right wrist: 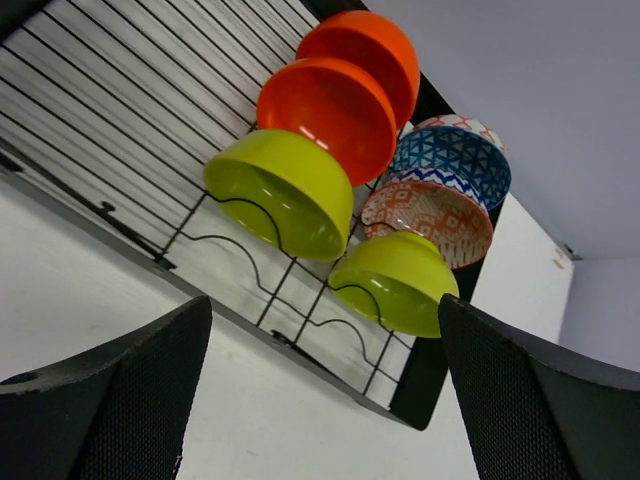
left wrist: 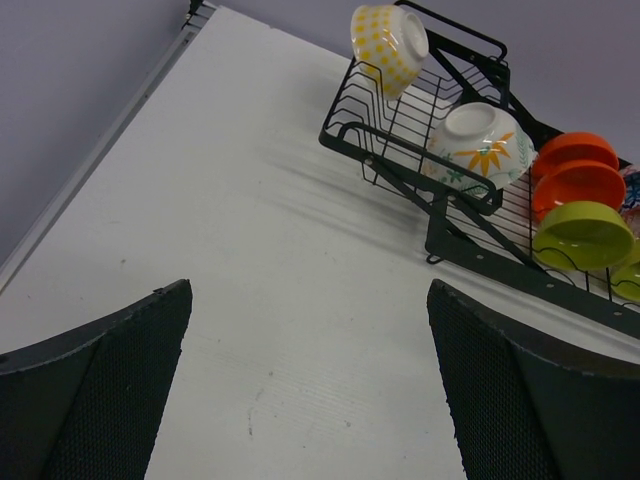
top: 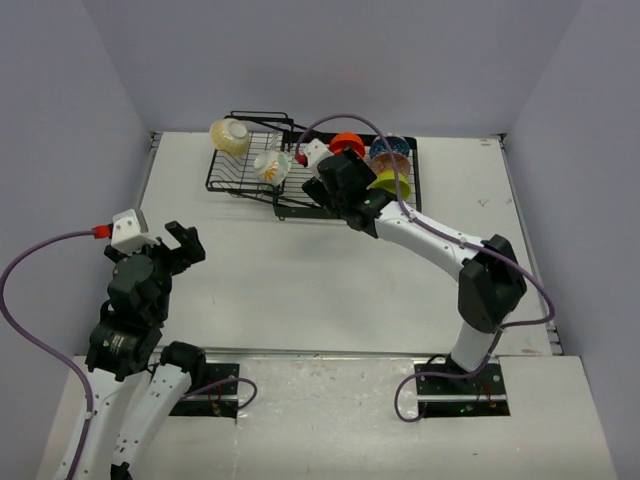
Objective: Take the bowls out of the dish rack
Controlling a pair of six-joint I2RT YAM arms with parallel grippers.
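I need to lower the fingers of my right gripper around the rim of the lime green bowl below next, beside the other lime green bowl, because the opening of the bowl below faces them.
The black wire dish rack stands at the back of the table. A cream bowl with a yellow check and a cream floral bowl sit on its left section. Orange-red, blue patterned and lime green bowls stand on its right. The right wrist view shows two lime bowls, two orange-red bowls, the blue bowl and a pinkish bowl. My right gripper is open and empty just in front of the rack. My left gripper is open and empty, far from the rack.
Grey walls close in the table on three sides. In the left wrist view bare white table lies between my fingers and the rack. The right forearm slants across the right middle of the table.
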